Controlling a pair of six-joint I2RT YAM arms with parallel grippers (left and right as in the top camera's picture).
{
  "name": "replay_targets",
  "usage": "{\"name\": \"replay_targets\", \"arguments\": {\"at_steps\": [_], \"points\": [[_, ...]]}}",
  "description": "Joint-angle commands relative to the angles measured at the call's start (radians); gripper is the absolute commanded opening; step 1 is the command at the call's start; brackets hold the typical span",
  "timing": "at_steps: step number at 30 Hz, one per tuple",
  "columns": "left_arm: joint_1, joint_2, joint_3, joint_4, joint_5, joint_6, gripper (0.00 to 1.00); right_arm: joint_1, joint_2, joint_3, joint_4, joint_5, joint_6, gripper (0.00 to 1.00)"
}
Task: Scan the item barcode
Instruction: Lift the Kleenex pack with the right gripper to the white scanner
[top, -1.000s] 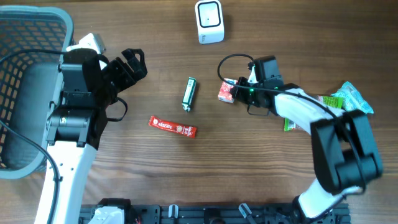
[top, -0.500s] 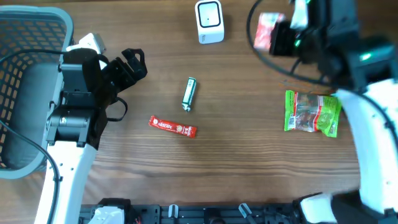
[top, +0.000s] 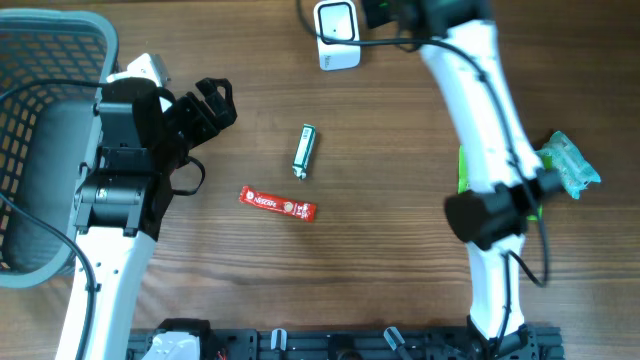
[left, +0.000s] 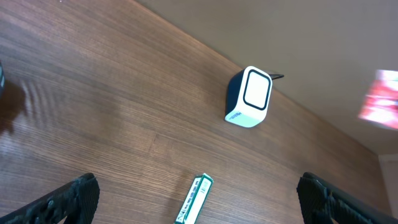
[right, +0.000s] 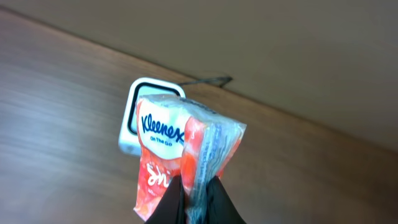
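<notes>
Next, my right gripper moves back and down over the green snack bag (top: 463, 171) to release the pack, since the teal packet lies beside the bag, away from the scanner.
The item is a red-and-white Kleenex tissue pack (right: 177, 149); my right gripper (right: 198, 198) is shut on its lower edge and holds it in the air. The white barcode scanner (right: 132, 118) stands right behind the pack in the right wrist view. From overhead the scanner (top: 337, 33) is at the table's back edge, the right gripper (top: 385, 12) is just to its right, and the pack is hidden. The left wrist view shows the scanner (left: 250, 96) and the pack (left: 380, 99), blurred, at its right. My left gripper (top: 215, 105) is open and empty at the left.
A green box (top: 304, 150) and a red bar (top: 278, 204) lie mid-table. A green snack bag (top: 463, 185), mostly under the right arm, and a teal packet (top: 568, 163) lie at the right. A grey basket (top: 50, 60) fills the left edge.
The right arm has lifted the tissue pack off the table at mid-right and carried it back and left to the scanner. The left arm has not moved.
</notes>
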Motion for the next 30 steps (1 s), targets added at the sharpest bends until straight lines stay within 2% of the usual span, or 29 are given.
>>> {"name": "replay_targets", "arguments": {"at_steps": [1, 4, 8, 13, 20, 25, 30], "points": [[0.006, 0.003, 0.001, 0.003, -0.003, 0.023, 1.00, 0.023, 0.105, 0.014, 0.060, 0.100, -0.168, 0.04], [0.006, 0.003, 0.001, 0.003, -0.003, 0.023, 1.00, 0.028, 0.195, 0.014, 0.133, 0.201, -0.216, 0.04], [0.006, 0.003, 0.001, 0.003, -0.003, 0.023, 1.00, 0.027, 0.272, 0.007, 0.176, 0.200, -0.272, 0.05], [0.006, 0.003, 0.001, 0.003, -0.003, 0.023, 1.00, 0.027, 0.276, -0.041, 0.229, 0.094, -0.271, 0.04], [0.006, 0.003, 0.001, 0.003, -0.003, 0.023, 1.00, 0.027, 0.277, -0.063, 0.304, 0.093, -0.262, 0.04], [0.006, 0.003, 0.001, 0.003, -0.003, 0.023, 1.00, 0.026, 0.202, -0.061, 0.204, 0.230, -0.125, 0.04], [0.006, 0.003, 0.001, 0.003, -0.003, 0.023, 1.00, 0.014, -0.011, -0.061, -0.047, 0.227, -0.006, 0.04]]}}
